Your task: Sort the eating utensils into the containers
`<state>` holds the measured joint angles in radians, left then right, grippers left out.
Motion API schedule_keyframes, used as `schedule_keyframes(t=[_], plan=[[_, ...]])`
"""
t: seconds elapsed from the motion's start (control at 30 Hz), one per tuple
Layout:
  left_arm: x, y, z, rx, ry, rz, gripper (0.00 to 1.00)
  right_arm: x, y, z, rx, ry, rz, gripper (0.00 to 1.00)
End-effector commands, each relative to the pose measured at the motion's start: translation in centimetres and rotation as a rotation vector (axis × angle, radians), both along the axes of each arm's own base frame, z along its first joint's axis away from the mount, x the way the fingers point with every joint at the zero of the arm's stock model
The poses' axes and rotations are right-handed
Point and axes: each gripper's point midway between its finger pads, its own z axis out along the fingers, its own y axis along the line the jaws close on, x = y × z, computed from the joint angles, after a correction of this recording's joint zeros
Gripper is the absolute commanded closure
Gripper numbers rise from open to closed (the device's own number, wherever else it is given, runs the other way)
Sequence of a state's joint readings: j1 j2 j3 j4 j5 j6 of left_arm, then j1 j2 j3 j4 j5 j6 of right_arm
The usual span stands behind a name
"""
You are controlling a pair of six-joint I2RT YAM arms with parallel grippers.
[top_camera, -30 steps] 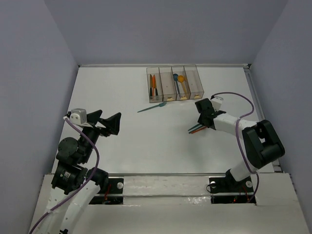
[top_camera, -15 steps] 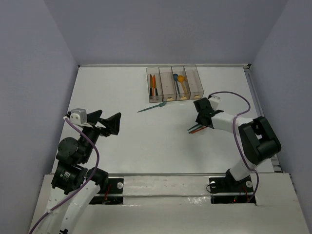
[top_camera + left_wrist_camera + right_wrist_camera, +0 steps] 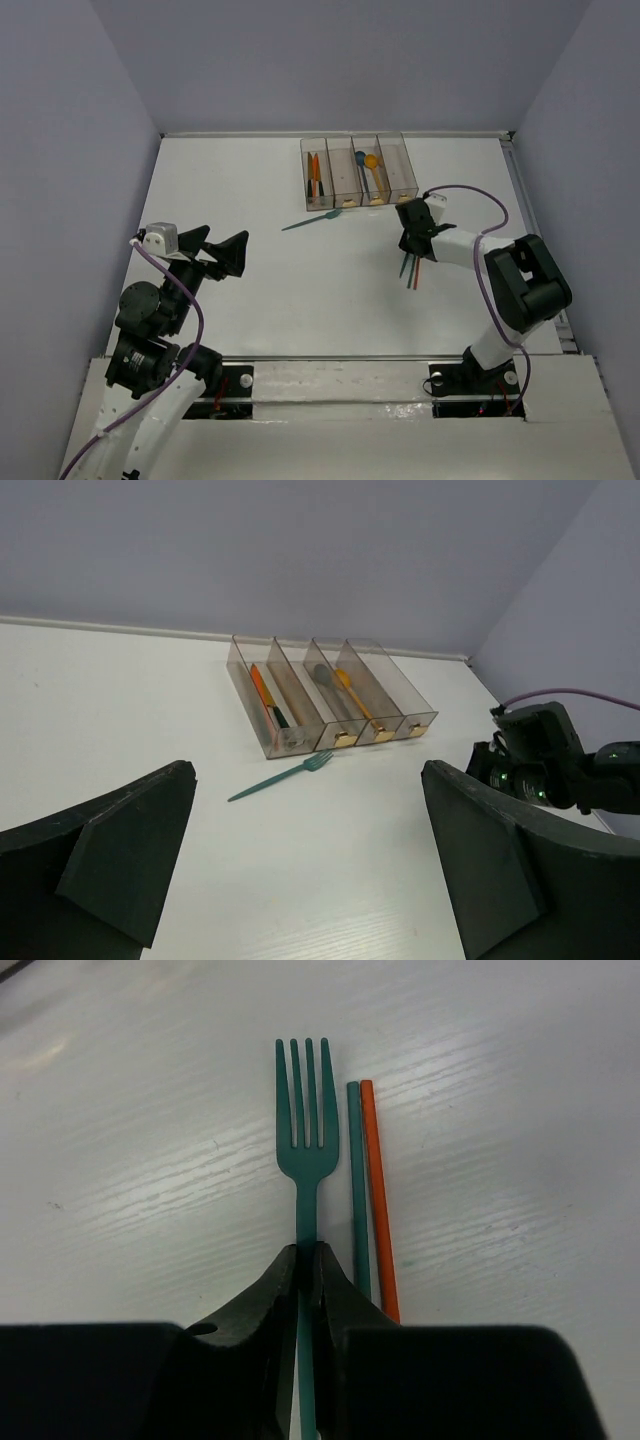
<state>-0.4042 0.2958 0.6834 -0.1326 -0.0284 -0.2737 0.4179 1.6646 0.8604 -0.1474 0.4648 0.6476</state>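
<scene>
The bin between the spoons and the dark pieces has room and is outward of my right gripper, so I need to lift the teal fork over it, lower and release it.
My right gripper is shut on the handle of a teal fork; its tines point away from me over the table. Beside it lie a teal chopstick and an orange one. In the top view the right gripper is just below the four clear joined bins, with the utensils under it. The bins hold orange and dark pieces at the left and a blue and an orange spoon in the middle. Another teal fork lies loose in front of the bins. My left gripper is open and empty.
The bins also show in the left wrist view, with the loose teal fork in front of them and the right arm at the right. The white table has a raised edge at the back and right.
The right gripper has turned and shifted slightly left. The utensils under it have swung from lying slanted to pointing nearly straight toward the near edge. The left arm has not moved.
</scene>
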Motion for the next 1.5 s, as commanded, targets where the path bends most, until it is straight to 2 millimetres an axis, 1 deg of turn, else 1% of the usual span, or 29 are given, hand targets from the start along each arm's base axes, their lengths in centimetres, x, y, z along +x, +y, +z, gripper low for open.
schedule_keyframes(t=[0.0, 0.07, 0.23, 0.3, 0.37, 0.4, 0.43, 0.47, 0.5, 0.57, 0.6, 0.63, 0.67, 0.7, 0.73, 0.8, 0.83, 0.87, 0.9, 0.93, 0.97, 1.0, 1.13, 1.17, 1.23, 1.27, 1.33, 1.37, 1.47], plan=[[-0.7, 0.3, 2.6, -0.024, -0.072, 0.001, 0.01, 2.2, 1.8, 1.5, 0.050, -0.083, 0.026, 0.89], [-0.6, 0.2, 2.6, -0.024, -0.071, 0.000, 0.01, 2.6, 2.7, 2.3, 0.073, -0.108, 0.048, 0.91], [-0.4, 0.4, 2.5, -0.020, -0.064, 0.009, 0.01, 3.6, 5.1, 5.8, 0.134, -0.199, 0.110, 0.92], [-0.2, 0.3, 2.3, -0.016, -0.059, 0.009, 0.01, 3.4, 6.8, 8.4, 0.165, -0.247, 0.182, 0.94], [-0.1, 0.5, 2.5, -0.017, -0.062, 0.017, 0.01, 4.1, 8.0, 11.7, 0.190, -0.331, 0.265, 0.94], [-0.1, 0.4, 2.3, -0.014, -0.056, 0.015, 0.01, 4.5, 9.3, 13.5, 0.228, -0.363, 0.327, 0.94], [0.0, 0.4, 2.4, -0.015, -0.059, 0.014, 0.01, 4.8, 10.0, 14.6, 0.220, -0.384, 0.383, 0.94], [0.1, 0.3, 2.3, -0.013, -0.055, 0.012, 0.01, 5.2, 10.7, 15.0, 0.223, -0.385, 0.423, 0.94], [0.2, 0.4, 2.2, -0.012, -0.052, 0.020, 0.01, 6.1, 11.8, 17.2, 0.223, -0.415, 0.475, 0.94], [0.3, 0.3, 2.2, -0.010, -0.050, 0.017, 0.01, 7.4, 12.7, 18.2, 0.208, -0.430, 0.508, 0.94], [0.3, 0.3, 2.1, -0.008, -0.049, 0.017, 0.01, 8.9, 13.4, 18.9, 0.193, -0.446, 0.522, 0.94], [0.4, 0.5, 2.1, -0.007, -0.047, 0.026, 0.01, 9.6, 13.8, 19.3, 0.187, -0.457, 0.534, 0.94], [0.5, 0.5, 2.0, -0.006, -0.044, 0.028, 0.01, 10.3, 14.4, 19.5, 0.186, -0.465, 0.549, 0.94], [0.5, 0.5, 2.0, -0.006, -0.043, 0.029, 0.01, 11.2, 15.1, 18.0, 0.176, -0.430, 0.573, 0.94], [0.5, 0.5, 2.0, -0.005, -0.041, 0.028, 0.01, 12.5, 15.9, 20.2, 0.173, -0.479, 0.591, 0.94], [0.6, 0.5, 1.9, -0.002, -0.038, 0.028, 0.01, 13.9, 16.9, 20.5, 0.172, -0.494, 0.610, 0.94], [0.6, 0.4, 1.9, -0.002, -0.039, 0.026, 0.01, 14.8, 17.3, 19.0, 0.148, -0.473, 0.625, 0.94], [0.6, 0.5, 1.9, -0.003, -0.039, 0.028, 0.01, 16.1, 17.8, 20.7, 0.141, -0.517, 0.626, 0.94], [0.7, 0.4, 1.9, -0.001, -0.036, 0.026, 0.01, 16.5, 17.9, 20.1, 0.125, -0.491, 0.629, 0.94], [0.6, 0.5, 1.9, -0.002, -0.038, 0.028, 0.01, 17.5, 18.2, 18.2, 0.099, -0.461, 0.634, 0.94], [0.6, 0.4, 1.9, -0.001, -0.036, 0.026, 0.01, 18.5, 18.4, 19.5, 0.093, -0.489, 0.625, 0.94], [0.6, 0.5, 2.0, -0.003, -0.040, 0.028, 0.01, 19.0, 18.5, 19.4, 0.081, -0.494, 0.622, 0.94], [0.6, 0.4, 1.9, 0.000, -0.038, 0.025, 0.01, 21.1, 19.0, 17.8, 0.051, -0.477, 0.603, 0.94], [0.6, 0.4, 1.9, 0.000, -0.037, 0.025, 0.01, 21.6, 19.0, 16.6, 0.040, -0.456, 0.600, 0.93], [0.7, 0.4, 1.9, 0.002, -0.038, 0.022, 0.01, 22.1, 18.8, 16.4, 0.030, -0.455, 0.570, 0.88], [0.7, 0.4, 1.9, 0.002, -0.038, 0.022, 0.01, 22.4, 18.8, 15.9, 0.030, -0.454, 0.560, 0.80], [0.7, 0.3, 2.0, 0.002, -0.039, 0.022, 0.01, 22.6, 18.9, 15.6, 0.038, -0.457, 0.553, 0.75], [0.7, 0.3, 2.0, 0.002, -0.039, 0.019, 0.01, 22.8, 19.0, 15.5, 0.037, -0.457, 0.552, 0.69], [0.7, 0.3, 1.9, 0.001, -0.037, 0.019, 0.01, 23.2, 18.8, 15.3, 0.024, -0.449, 0.537, 0.61]])
